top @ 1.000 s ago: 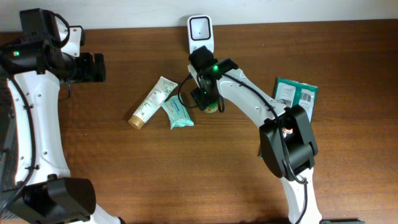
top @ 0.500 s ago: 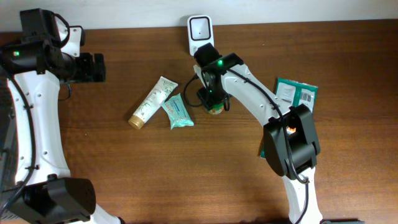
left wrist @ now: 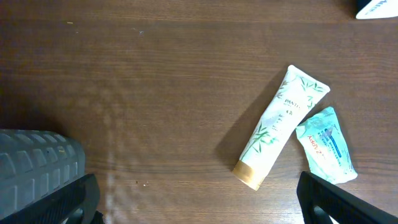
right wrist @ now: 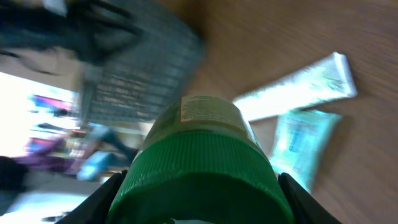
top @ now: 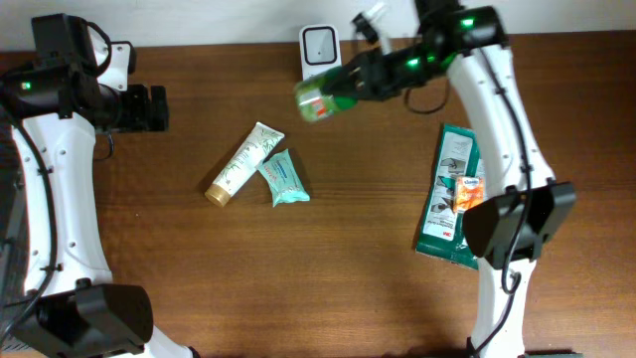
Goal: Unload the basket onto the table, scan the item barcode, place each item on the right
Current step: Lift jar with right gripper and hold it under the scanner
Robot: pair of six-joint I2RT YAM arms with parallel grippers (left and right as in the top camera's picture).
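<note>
The tabletop beside the green pouch's far end is bare. My right gripper needs to go over the scanner (top: 318, 47) next, then across and down there to release the jar.
A green-lidded jar (top: 314, 98) hangs tilted in the air just in front of the white barcode scanner (top: 318, 47) at the table's back edge. My right gripper (top: 343, 88) is shut on its lid end. In the right wrist view the ribbed green lid (right wrist: 200, 167) fills the space between the fingers (right wrist: 109, 188), with the jar's label pointing away. The picture is blurred there. My left gripper (top: 151, 107) stands open at the far left with nothing in it; in its own view its fingertips (left wrist: 336, 200) frame table and the gold cap of a cream tube.
A cream tube with a gold cap (top: 244, 162) and a teal packet (top: 284, 180) lie side by side left of centre, also in the left wrist view as the tube (left wrist: 278, 127) and packet (left wrist: 328, 145). A green pouch (top: 449, 199) with a small orange sachet (top: 467, 191) lies on the right.
My right gripper closed on the jar, lifted it off the table and swung it up toward the scanner. The left arm has not moved.
</note>
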